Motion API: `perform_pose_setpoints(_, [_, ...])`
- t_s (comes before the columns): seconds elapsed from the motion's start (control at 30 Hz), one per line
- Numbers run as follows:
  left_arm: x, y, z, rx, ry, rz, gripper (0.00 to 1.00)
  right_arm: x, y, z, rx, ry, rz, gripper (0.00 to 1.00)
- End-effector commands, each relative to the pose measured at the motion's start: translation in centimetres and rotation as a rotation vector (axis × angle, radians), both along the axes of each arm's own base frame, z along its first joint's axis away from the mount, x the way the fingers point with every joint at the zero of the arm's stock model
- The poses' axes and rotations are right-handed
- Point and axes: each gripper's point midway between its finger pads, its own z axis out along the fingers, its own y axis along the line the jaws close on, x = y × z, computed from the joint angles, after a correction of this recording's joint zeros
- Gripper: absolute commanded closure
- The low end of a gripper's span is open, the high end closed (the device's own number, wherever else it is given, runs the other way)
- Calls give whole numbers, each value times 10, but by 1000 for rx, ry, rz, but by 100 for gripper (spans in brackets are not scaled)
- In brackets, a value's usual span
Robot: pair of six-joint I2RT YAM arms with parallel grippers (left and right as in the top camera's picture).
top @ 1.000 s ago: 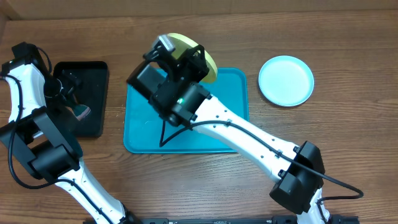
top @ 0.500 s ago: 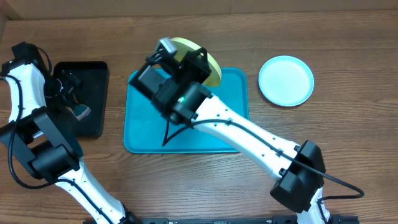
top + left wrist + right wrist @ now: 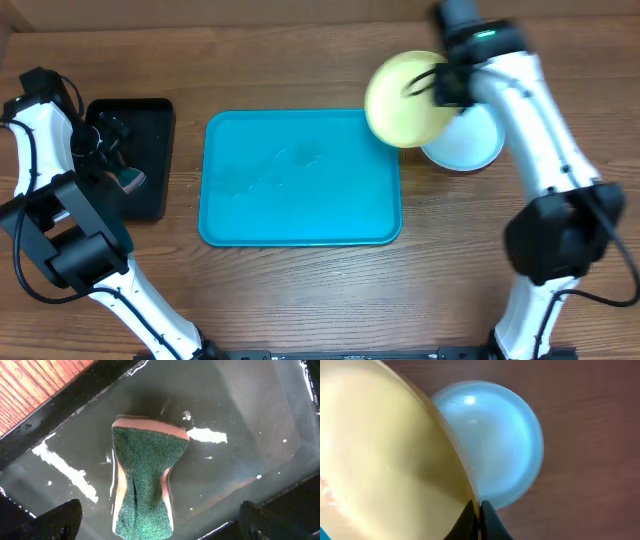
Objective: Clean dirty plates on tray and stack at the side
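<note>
My right gripper shifts away from the teal tray (image 3: 300,225) and down over the light blue plate (image 3: 470,145) next, since the yellow-green plate hangs partly over the tray's edge.
My right gripper (image 3: 442,82) is shut on the rim of the yellow-green plate (image 3: 405,100) and holds it tilted in the air, over the right edge of the teal tray (image 3: 300,225) and partly over the light blue plate (image 3: 470,145) on the table. In the right wrist view the fingers (image 3: 479,519) pinch the yellow-green plate's (image 3: 385,450) edge, with the light blue plate (image 3: 495,440) below. My left gripper (image 3: 155,525) is open over a green-and-orange sponge (image 3: 145,485).
A black tray (image 3: 155,115) at the left holds the wet sponge (image 3: 130,180) in shallow water. The teal tray's floor shows faint wet streaks. Bare wooden table lies around both trays.
My right arm has swung from above the teal tray to the right, carrying the yellow-green plate over the light blue plate. The tray now shows uncovered. The left arm has not moved.
</note>
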Motion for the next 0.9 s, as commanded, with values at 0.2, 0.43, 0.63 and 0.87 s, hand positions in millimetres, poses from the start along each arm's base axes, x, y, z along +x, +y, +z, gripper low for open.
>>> perform_pose_setpoints(0.2, [3,-4,0,-8,-7,-8,0,-28,-103,-30,266,36,-311,96])
perform_pose_setpoints(0.43, [3,-4,0,-8,-7,-8,0,-25,-91,-65,377,26,-250,96])
perform_pose_setpoints(0.63, [6,-2,1,1,-21,-10,0,-23,-69,-67,377,40,-186,36])
perform_pose_setpoints(0.87, [20,-13,25,-40,-104,-124,0,-17,-19,-46,485,7,-79,33])
